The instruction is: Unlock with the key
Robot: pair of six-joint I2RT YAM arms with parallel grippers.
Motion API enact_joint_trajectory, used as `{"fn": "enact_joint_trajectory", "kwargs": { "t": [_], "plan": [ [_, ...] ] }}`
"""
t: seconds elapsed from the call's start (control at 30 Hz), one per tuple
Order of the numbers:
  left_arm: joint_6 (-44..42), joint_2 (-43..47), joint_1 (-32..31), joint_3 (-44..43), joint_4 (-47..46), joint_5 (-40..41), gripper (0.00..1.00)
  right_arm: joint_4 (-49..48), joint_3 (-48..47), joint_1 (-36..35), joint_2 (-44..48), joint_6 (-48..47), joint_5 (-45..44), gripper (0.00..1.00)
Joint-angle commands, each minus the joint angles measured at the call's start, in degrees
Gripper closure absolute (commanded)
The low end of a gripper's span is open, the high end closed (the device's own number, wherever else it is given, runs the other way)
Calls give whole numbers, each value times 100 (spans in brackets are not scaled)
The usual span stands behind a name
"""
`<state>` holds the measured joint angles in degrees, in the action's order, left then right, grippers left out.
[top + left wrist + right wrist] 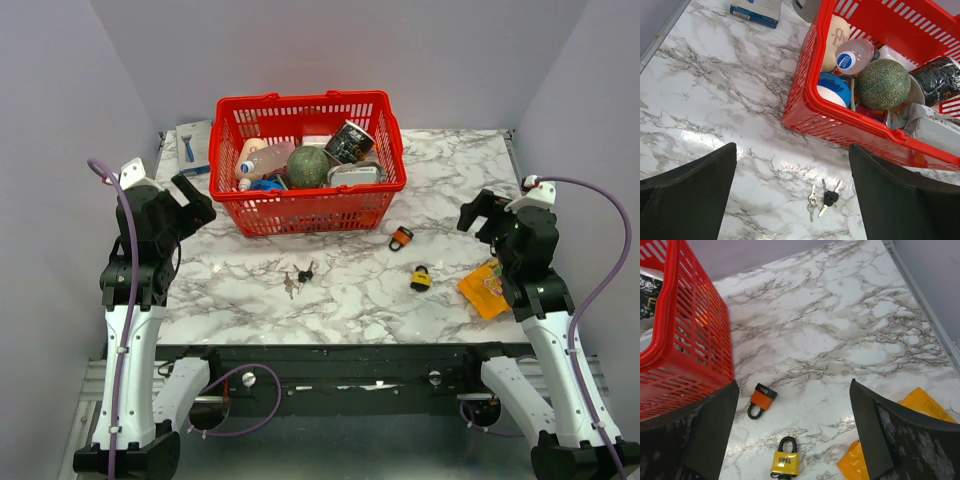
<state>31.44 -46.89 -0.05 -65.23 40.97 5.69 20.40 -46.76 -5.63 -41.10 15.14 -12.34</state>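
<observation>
Next I need to bring my left gripper to the right in the top view and down onto the keys' black head, since it lies below and to that side.
A bunch of silver keys (297,278) with a black head lies on the marble table, in front of the red basket; it also shows in the left wrist view (822,199). An orange padlock (401,238) and a yellow padlock (421,277) lie right of the keys; the right wrist view shows the orange one (761,400) and the yellow one (785,458). My left gripper (193,197) is open and empty, raised at the table's left. My right gripper (478,213) is open and empty, raised at the right.
A red basket (380,196) full of groceries stands at the back centre. A blue-and-white box (193,146) lies at the back left. An orange packet (484,286) lies near the right arm.
</observation>
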Motion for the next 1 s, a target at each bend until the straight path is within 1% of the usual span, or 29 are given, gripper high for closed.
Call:
{"fn": "enact_joint_trajectory", "kwargs": {
  "t": [0.0, 0.1, 0.23, 0.33, 0.43, 0.57, 0.6, 0.7, 0.77, 0.8, 0.87, 0.93, 0.97],
  "plan": [
    [108, -4, 23, -121, 77, 124, 1, 288, -219, 18, 6, -72, 126, 0],
    [-6, 154, 23, -34, -70, 143, 1, 341, -272, 18, -20, -177, 214, 0],
    [-103, 584, 23, 186, -387, 151, 1, 517, -386, 9, -135, -213, -5, 1],
    [-305, 795, 23, 370, -642, -32, 1, 552, -465, 9, -179, -257, 91, 2],
    [-507, 857, 23, 468, -687, -226, 2, 570, -483, 9, -188, -265, 301, 5],
    [-587, 875, 32, 450, -450, -752, 11, 587, -465, 18, -266, -213, 592, 9],
    [-569, 910, 23, 520, -432, -884, 11, 605, -465, 18, -310, -204, 653, 11],
    [-333, 1182, 23, 835, -589, -1201, 15, 649, -457, 18, -328, -169, 882, 13],
    [-60, 1305, 23, 1003, -713, -1342, 22, 658, -369, 9, -258, -160, 935, 13],
    [28, 1323, 23, 1143, -826, -1456, 24, 658, -343, 18, -232, -160, 909, 13],
    [273, 1288, -248, 1267, -924, -1492, 28, 649, -299, 18, -188, -169, 865, 13],
    [354, 1209, -468, 1381, -1047, -1362, 30, 667, -290, 9, -188, -169, 891, 13],
    [389, 1087, -930, 1390, -1091, -1212, 30, 667, -290, 9, -179, -169, 917, 13]
  ]
}}
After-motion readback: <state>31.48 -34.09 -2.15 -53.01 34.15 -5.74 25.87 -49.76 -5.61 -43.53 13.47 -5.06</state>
